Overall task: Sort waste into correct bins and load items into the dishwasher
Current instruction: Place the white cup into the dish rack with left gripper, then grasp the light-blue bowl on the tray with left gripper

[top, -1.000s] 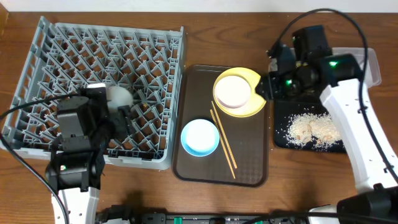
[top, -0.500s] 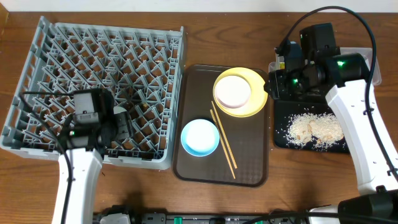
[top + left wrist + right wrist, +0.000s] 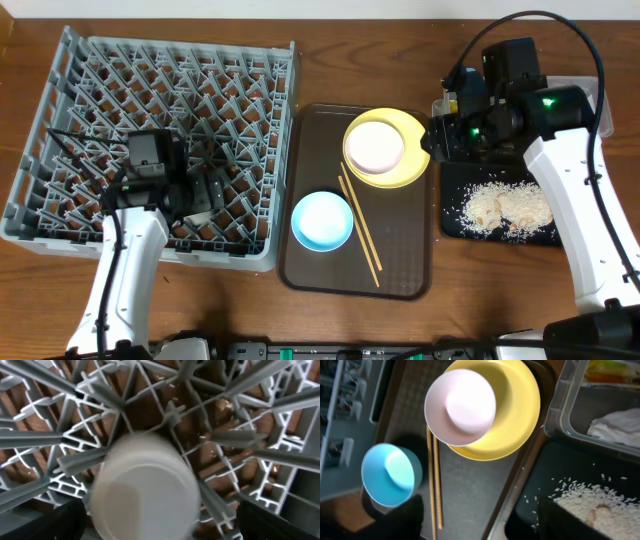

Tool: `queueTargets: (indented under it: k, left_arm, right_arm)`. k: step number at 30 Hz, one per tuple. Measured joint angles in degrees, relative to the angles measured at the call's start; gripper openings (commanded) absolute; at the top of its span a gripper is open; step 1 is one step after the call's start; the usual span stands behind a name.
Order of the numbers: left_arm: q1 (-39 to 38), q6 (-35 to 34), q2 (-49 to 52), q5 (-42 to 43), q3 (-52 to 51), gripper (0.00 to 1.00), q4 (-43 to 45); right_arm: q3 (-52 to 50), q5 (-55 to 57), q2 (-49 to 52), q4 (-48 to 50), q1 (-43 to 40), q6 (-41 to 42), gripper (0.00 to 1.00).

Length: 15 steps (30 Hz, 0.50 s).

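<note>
The cup is in the rack, so my left gripper should lift off the pegs and then go down onto the blue bowl's rim by the chopsticks on the tray.
My left gripper (image 3: 203, 188) hangs low over the grey dish rack (image 3: 110, 80). In the left wrist view its fingers (image 3: 160, 522) stand wide apart around a blurred small white cup (image 3: 145, 490) lying among the pegs, with a gap on the right. My right gripper (image 3: 432, 137) is open and empty (image 3: 485, 520) above the right rim of the brown tray (image 3: 400, 270). The white bowl (image 3: 374, 146) sits on the yellow plate (image 3: 405, 165). The blue bowl (image 3: 321, 220) and two chopsticks (image 3: 358, 228) lie on the tray.
The black tray (image 3: 455, 225) holds rice scraps (image 3: 500, 205). The clear tub (image 3: 603, 110) behind it holds the white napkin (image 3: 620, 422) and the yellow-green sachet (image 3: 610, 370). The rack's front wall (image 3: 150, 250) lies near the table's edge.
My left gripper has shifted over the rack, and the white cup seen beside it a second ago is hidden under it from above. My right arm drew slightly right, then held still.
</note>
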Motion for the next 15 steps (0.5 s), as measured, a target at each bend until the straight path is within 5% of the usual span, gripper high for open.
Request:
queueTargets:
  k: [1, 9, 15]
  left_arm:
    - [-0.04, 0.0, 0.0, 0.02, 0.42, 0.99, -0.11]
    - [-2.34, -0.5, -2.6, 2.69, 9.51, 1.0, -2.93]
    - [-14.93, -1.97, -4.83, 6.73, 9.97, 1.0, -3.89]
  right_arm:
    - [0.0, 0.02, 0.0, -0.2, -0.02, -0.07, 0.99]
    - [0.0, 0.33, 0.0, -0.66, -0.31, -0.42, 0.99]
    - [0.0, 6.71, 0.0, -0.72, -4.39, 8.72, 0.99]
